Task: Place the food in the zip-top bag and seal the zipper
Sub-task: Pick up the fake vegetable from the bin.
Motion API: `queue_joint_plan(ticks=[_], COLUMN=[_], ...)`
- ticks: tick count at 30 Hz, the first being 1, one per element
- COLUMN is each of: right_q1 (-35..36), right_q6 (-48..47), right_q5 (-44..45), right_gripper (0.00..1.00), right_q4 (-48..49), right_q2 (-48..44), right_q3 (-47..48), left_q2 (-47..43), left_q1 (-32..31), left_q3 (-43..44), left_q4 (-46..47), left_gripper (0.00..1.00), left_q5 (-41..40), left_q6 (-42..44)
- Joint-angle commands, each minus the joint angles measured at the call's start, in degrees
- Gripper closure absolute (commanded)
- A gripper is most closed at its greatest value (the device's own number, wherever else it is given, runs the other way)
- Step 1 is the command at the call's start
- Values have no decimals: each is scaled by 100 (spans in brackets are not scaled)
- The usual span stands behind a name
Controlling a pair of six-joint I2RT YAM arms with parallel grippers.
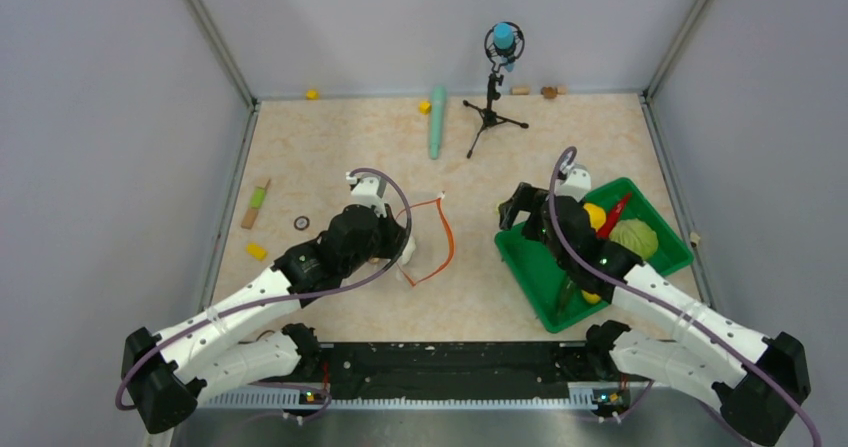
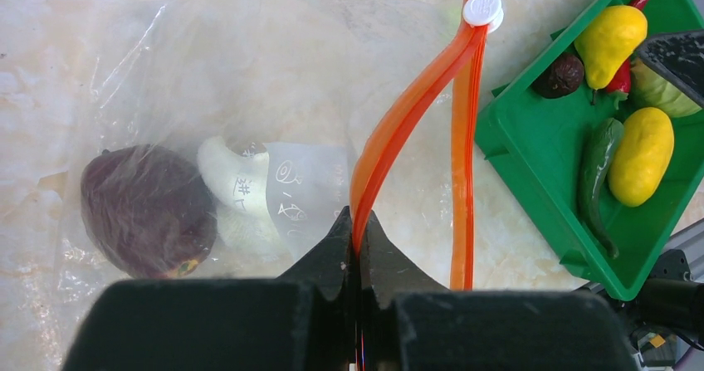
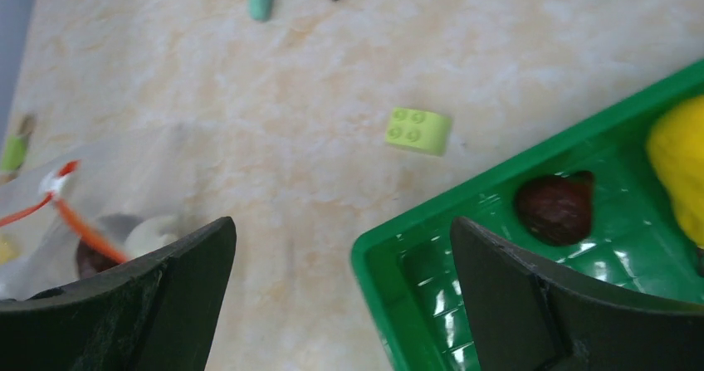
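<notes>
The dark round piece is still in the tray (image 1: pixel 540 282). My open right gripper should move down and to the right in the top view, around the piece.
My left gripper (image 2: pixel 359 226) is shut on the near lip of the orange-red zipper (image 2: pixel 407 114) and holds the zip-top bag (image 2: pixel 249 80) open; from above it sits at the bag's mouth (image 1: pixel 398 257). The white slider (image 2: pixel 483 8) is at the far end. Inside the bag lie a dark red round piece (image 2: pixel 145 209) and a white garlic bulb (image 2: pixel 237 184). The green tray (image 1: pixel 540 282) holds yellow pieces (image 2: pixel 639 155), a red chili (image 1: pixel 615 212), a green leafy ball (image 1: pixel 636 237) and another dark round piece (image 3: pixel 554 209). My right gripper (image 3: pixel 342 230) is open and empty over the tray's left corner.
A lime block (image 3: pixel 418 130) lies between bag and tray. A long teal stick (image 1: pixel 437 122) and a small black tripod (image 1: pixel 492 102) stand at the back. Yellow blocks (image 1: pixel 257 251), a green-and-wood stick (image 1: pixel 257 204) and a small ring (image 1: pixel 301 222) lie at the left.
</notes>
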Motion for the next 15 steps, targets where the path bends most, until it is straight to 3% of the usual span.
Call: queue_joint_plan(ticks=[1,15], right_q1=[-485,-1213], right_q6=[306,295], right_q5=[667,666], right_gripper=[1,4], right_q4=[-364,-180], right_q2=[66,1289], right_q3=[-164,-376], left_q2=[-105,-77], left_q1=[27,27], left_q3=[-13,8], left_q4=[296,280], left_gripper=[100,100], left_q5=[-56,20], left_q6=[51,69])
